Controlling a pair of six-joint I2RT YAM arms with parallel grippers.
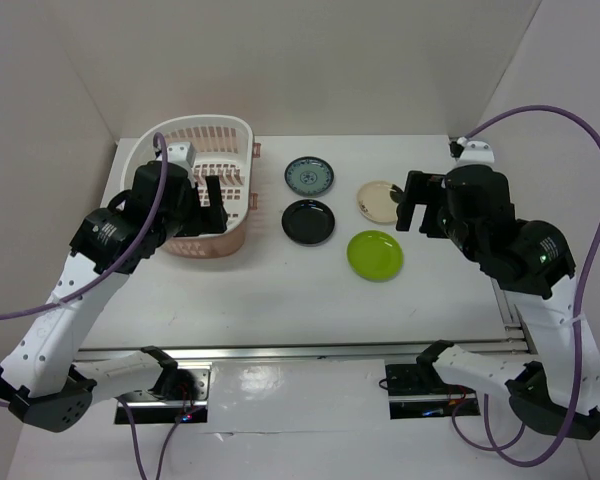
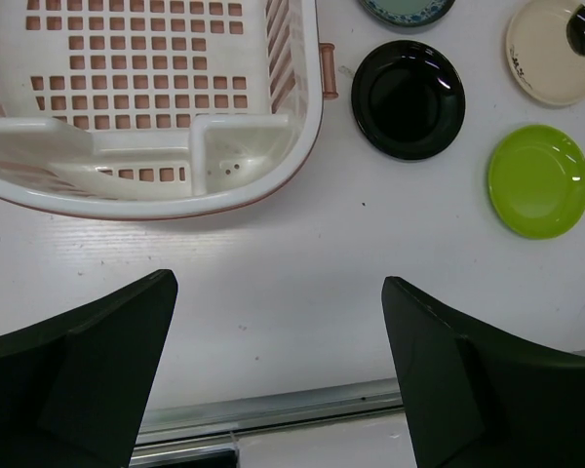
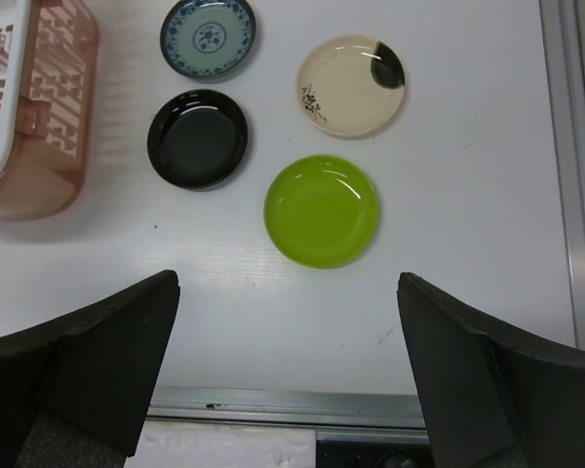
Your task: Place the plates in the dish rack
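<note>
The edge of the cream plate farther out and lower than the gripper faces bare tabletop, so my right gripper needs to go outward and down and tilt onto the dark edge of the cream plate point(image 1: 396, 193) point(image 3: 396, 66) next.
Four plates lie flat on the white table: dark teal patterned point(image 1: 309, 176), glossy black point(image 1: 308, 221), cream point(image 1: 379, 199) and lime green point(image 1: 375, 254). The pink-white dish rack point(image 1: 205, 122) stands at the back left with no plates in it. My left gripper point(image 1: 212, 195) hangs open and empty over the rack's near right part. My right gripper point(image 1: 412, 207) is open and empty, above the cream plate's right edge. The left wrist view shows the rack point(image 2: 146, 195), black plate point(image 2: 408, 97) and green plate point(image 2: 538, 180). The right wrist view shows green point(image 3: 321, 211), black point(image 3: 197, 137), cream point(image 3: 351, 86) and teal point(image 3: 208, 37) plates.
An aluminium rail point(image 1: 310, 350) runs along the table's near edge. White walls close in the back and both sides. A purple cable point(image 1: 590, 150) loops off the right arm.
</note>
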